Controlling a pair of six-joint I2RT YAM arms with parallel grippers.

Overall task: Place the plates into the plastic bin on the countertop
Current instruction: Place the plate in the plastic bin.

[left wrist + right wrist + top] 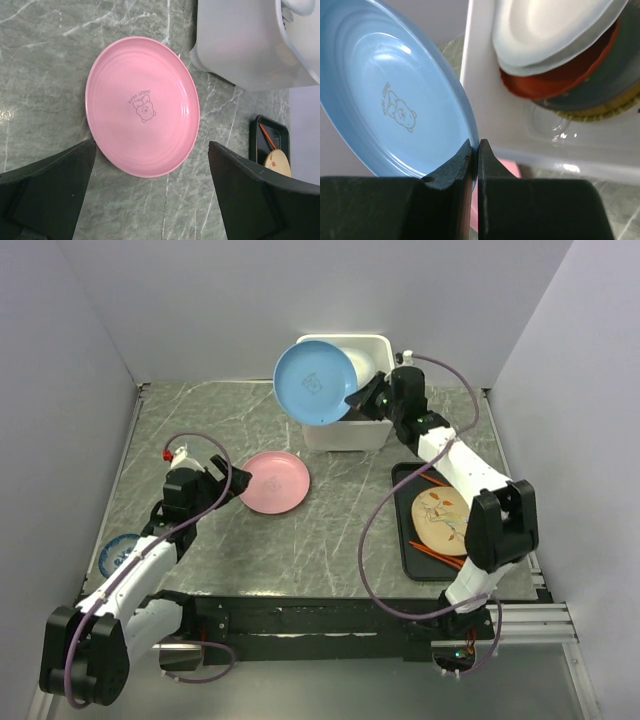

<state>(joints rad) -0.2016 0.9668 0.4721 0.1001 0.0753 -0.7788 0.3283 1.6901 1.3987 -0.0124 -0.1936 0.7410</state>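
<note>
My right gripper moves outward, then down over the bin's white plate (545, 31) next and releases the pale blue plate, which still juts past the bin's side.
My right gripper (368, 398) is shut on the rim of a pale blue plate (315, 381) and holds it on edge above the left side of the white plastic bin (345, 435). In the right wrist view the blue plate (395, 100) fills the left; the bin (485, 90) holds a white plate (545, 30), a red-brown plate (555, 82), a grey one (605, 85) and a woven tan one (610, 111). A pink plate (274, 482) lies flat on the countertop (320, 550). My left gripper (222, 478) is open just near it, the plate (142, 105) ahead of the fingers.
A black tray (405, 540) at the right holds a cream patterned plate (440, 520) and orange sticks. A blue-patterned plate (118, 553) lies at the left edge by the left arm. Grey walls enclose the countertop on three sides.
</note>
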